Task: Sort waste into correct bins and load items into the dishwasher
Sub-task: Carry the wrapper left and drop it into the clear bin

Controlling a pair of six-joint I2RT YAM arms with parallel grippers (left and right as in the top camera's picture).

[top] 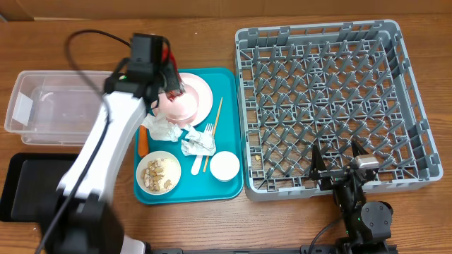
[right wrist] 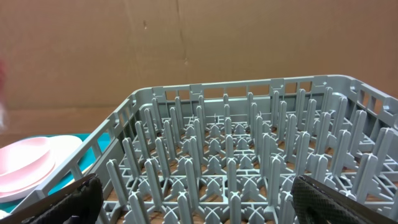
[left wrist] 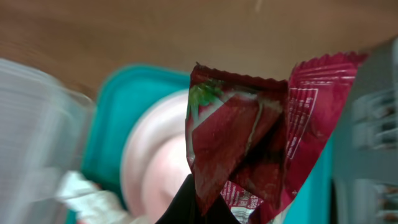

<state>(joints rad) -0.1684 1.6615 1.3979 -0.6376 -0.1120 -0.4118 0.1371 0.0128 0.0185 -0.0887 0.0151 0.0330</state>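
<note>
My left gripper should swing next from the pale pink plate to the left in the overhead view, over the clear plastic tub [top: 61, 106] [left wrist: 31, 140], because the tub is open and empty.
My left gripper [top: 169, 79] hangs over the pale pink plate [top: 198, 99] on the teal tray, shut on the red shiny wrapper [top: 176, 89]. In the left wrist view the wrapper [left wrist: 249, 137] fills the middle, pinched at its lower edge by the dark fingers [left wrist: 186, 208], with the plate [left wrist: 155, 168] below it. Crumpled napkins [top: 164, 129] [top: 198, 144], an orange carrot [top: 143, 141], a bowl of beige scraps [top: 159, 174], a white cup [top: 224, 166], a fork [top: 210, 131] and chopsticks [top: 217, 116] lie on the tray. My right gripper [top: 339, 166] stands open over the grey dish rack's [top: 332, 92] front edge.
A clear plastic tub [top: 49, 106] sits left of the teal tray [top: 233, 85], and a black tray [top: 28, 185] lies in front of it. In the right wrist view, rows of upright pegs [right wrist: 236, 155] stand between the open fingers [right wrist: 336, 199].
</note>
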